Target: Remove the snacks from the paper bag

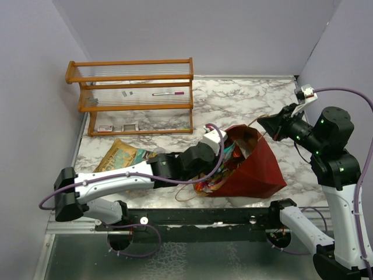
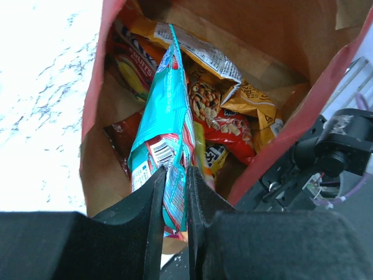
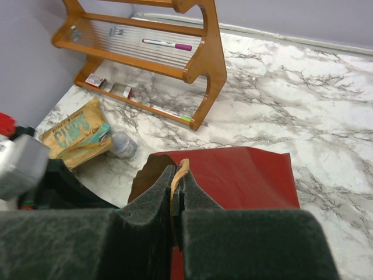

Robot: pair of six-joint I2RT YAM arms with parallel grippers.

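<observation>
Next, the left gripper swings from the bag's opening to let go over the tan and teal packet (image 1: 119, 156), since that lies to its left in the top view.
The dark red paper bag (image 1: 256, 163) lies on its side on the marble table, mouth toward the left arm. My left gripper (image 2: 175, 175) reaches into the mouth and is shut on the lower end of a teal snack packet (image 2: 166, 111). Behind it, more snacks fill the bag: an orange-yellow packet (image 2: 250, 99) and a red one (image 2: 233, 131). My right gripper (image 3: 176, 175) is shut on the bag's twisted paper handle (image 3: 183, 169), holding it up above the red bag (image 3: 245, 175). A tan and teal packet (image 1: 119, 156) lies outside on the table.
A wooden shelf rack (image 1: 137, 96) stands at the back left with a pen and small items on it. A small clear round container (image 3: 122, 144) sits by the tan packet. Purple walls close in on the left, back and right.
</observation>
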